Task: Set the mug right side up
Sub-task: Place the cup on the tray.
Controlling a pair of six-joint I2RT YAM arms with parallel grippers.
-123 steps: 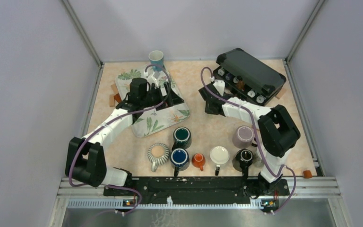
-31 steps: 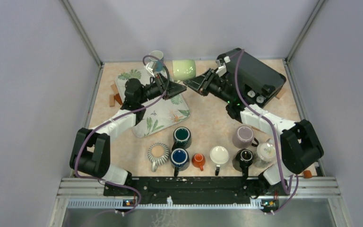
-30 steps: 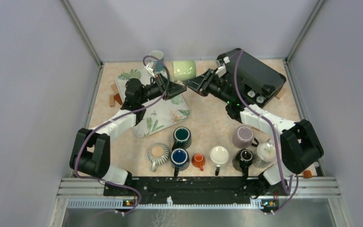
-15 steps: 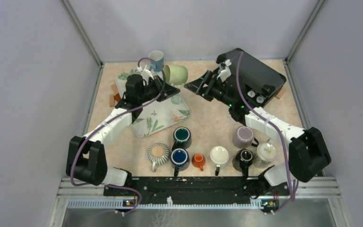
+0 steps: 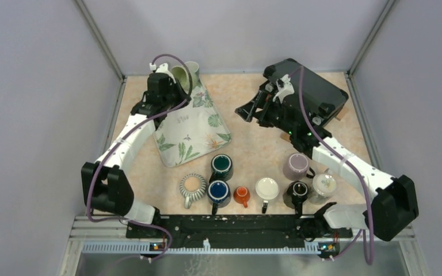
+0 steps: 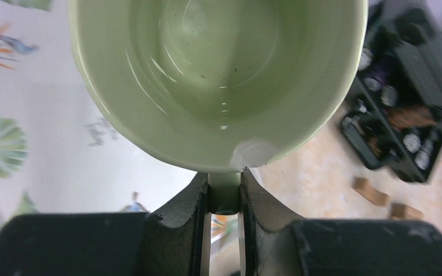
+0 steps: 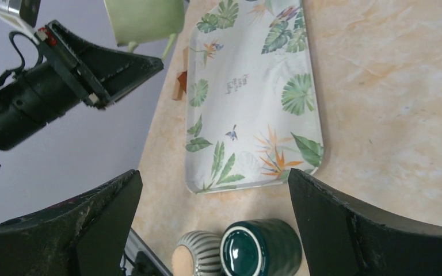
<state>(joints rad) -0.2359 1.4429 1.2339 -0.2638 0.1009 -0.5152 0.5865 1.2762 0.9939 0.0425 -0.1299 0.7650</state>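
Observation:
The mug still hangs tilted, so my left gripper should lower it and tilt it level onto the tray's far end beside the light blue cup to let it go.
The pale green mug [image 5: 179,73] hangs over the far edge of the floral tray [image 5: 195,129]. My left gripper [image 5: 171,81] is shut on its handle. In the left wrist view the fingers [image 6: 198,198] pinch the handle [image 6: 224,192] and I look straight into the mug's [image 6: 218,75] open mouth. The right wrist view shows the mug [image 7: 144,20] at the top edge, beside the left gripper [image 7: 101,63]. My right gripper [image 5: 252,109] hangs open over the table right of the tray, with nothing between its fingers [image 7: 218,230].
A light blue cup [image 5: 193,67] stands just behind the held mug. Several mugs line the near side, among them striped [image 5: 191,187], dark green [image 5: 221,165], white [image 5: 267,188] and purple [image 5: 295,165]. A black case [image 5: 308,86] lies at the back right. Wooden blocks [image 5: 138,119] sit left of the tray.
The right gripper has opened, let go of the green mug and drawn back to the right. The left arm has carried the mug by its handle to the tray's far edge.

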